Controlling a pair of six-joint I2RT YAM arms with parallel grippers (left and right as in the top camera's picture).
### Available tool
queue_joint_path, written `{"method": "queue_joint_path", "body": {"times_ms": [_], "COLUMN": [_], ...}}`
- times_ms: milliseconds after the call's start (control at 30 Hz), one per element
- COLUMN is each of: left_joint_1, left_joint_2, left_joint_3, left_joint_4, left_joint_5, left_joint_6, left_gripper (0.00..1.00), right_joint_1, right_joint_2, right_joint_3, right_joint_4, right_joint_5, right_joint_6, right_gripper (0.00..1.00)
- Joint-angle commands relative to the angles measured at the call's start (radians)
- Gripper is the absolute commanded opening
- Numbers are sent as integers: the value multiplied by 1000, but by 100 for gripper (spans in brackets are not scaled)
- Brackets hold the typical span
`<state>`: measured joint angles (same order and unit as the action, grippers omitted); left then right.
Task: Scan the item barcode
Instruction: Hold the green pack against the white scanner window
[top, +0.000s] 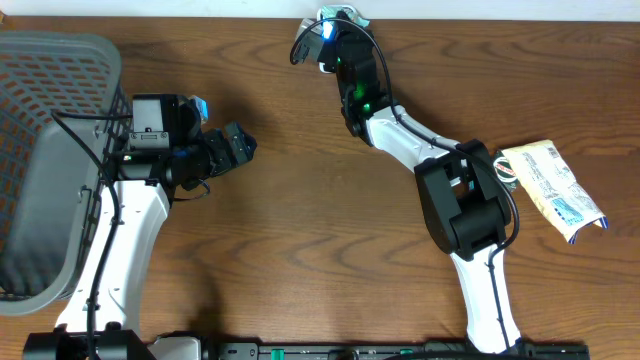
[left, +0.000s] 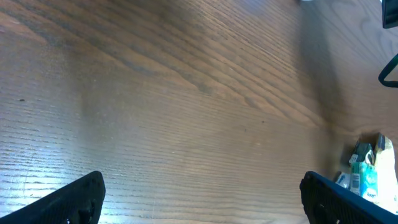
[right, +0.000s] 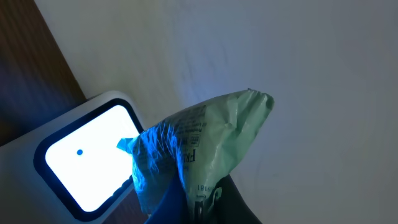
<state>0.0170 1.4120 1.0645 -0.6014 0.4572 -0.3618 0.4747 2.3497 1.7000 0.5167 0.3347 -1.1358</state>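
Observation:
The right gripper swings back and down next and releases the item over the yellow packet's far end, as that lies to its right in the overhead view.
My right gripper is shut on a pale green printed packet, the item. It holds the packet up beside the glowing blue-white window of the scanner. From overhead, this gripper is stretched to the table's far edge, where the scanner glows blue. No barcode shows on the packet from here. My left gripper hovers open over bare wood at the left, and nothing lies between its fingers.
A grey mesh basket stands at the far left edge. A second packet, yellow and blue, lies on the table at the right and shows in the left wrist view as a packet at the lower right.

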Motion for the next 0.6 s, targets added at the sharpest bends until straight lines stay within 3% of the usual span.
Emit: {"method": "queue_joint_path", "body": {"times_ms": [0,200,333,567], "left_joint_1": [4,4,4,4], "left_joint_2": [1,1,1,1], "left_joint_3": [-3,-3,-3,-3], "left_joint_4": [0,0,0,0], "left_joint_5": [-6,-6,-6,-6], "left_joint_6": [13,14,13,14], "left_gripper": [99,99,99,99], "right_joint_1": [-6,2,5,-7], "right_joint_2": [-4,-17,-87,-306], "right_joint_3": [16,16,16,16], "right_joint_4": [15,11,-17,-316], "right_joint_5": [-4,-4,-4,-59], "right_joint_6": [-6,-2,99,337], "right_gripper": [1,1,1,1]}}
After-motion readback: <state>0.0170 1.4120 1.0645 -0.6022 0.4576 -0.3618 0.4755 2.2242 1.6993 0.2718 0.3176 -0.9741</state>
